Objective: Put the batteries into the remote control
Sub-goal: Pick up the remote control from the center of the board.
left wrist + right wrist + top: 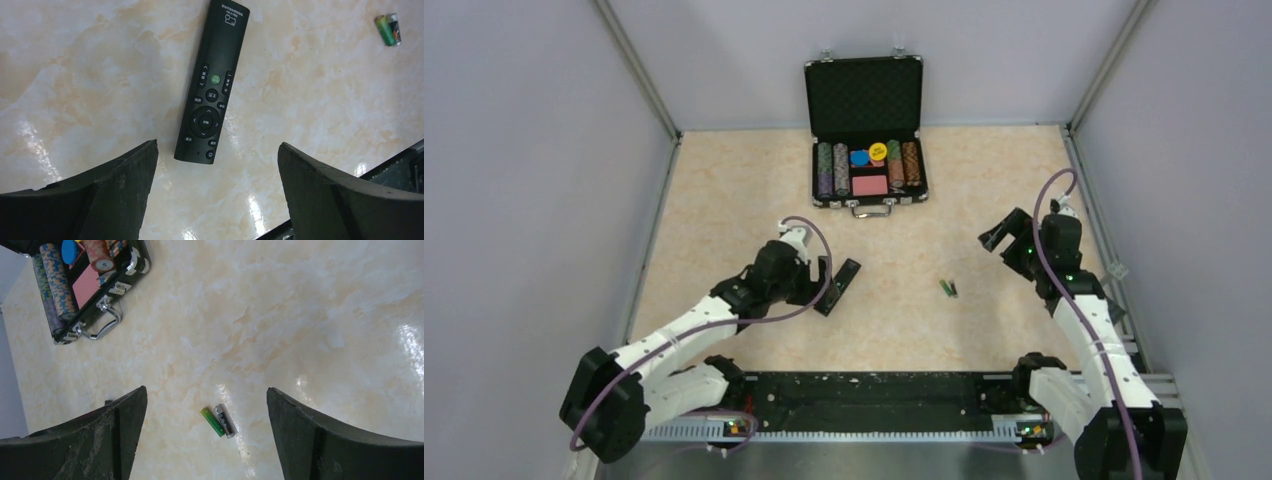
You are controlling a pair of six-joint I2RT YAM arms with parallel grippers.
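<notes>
I need to move my left gripper down and to its right in the top view next, toward the remote's middle [840, 284] [215, 81] below, and close it across the remote's slim width.
The black remote control [840, 285] lies on the marble table, buttons up, as the left wrist view [212, 82] shows. My left gripper [816, 275] is open right beside its near end, holding nothing; its fingertips [142, 165] flank the remote's lower end. Two batteries, one green and one black and silver, lie side by side mid-table; they also show in the right wrist view [219, 421] and at the left wrist view's top right [389, 30]. My right gripper [1002, 240] is open and empty, above the table to the right of the batteries.
An open black case of coloured chips [865, 150] stands at the back centre, its handle toward me; it also shows in the right wrist view [80, 285]. A black rail [864, 400] runs along the near edge. Grey walls close in both sides.
</notes>
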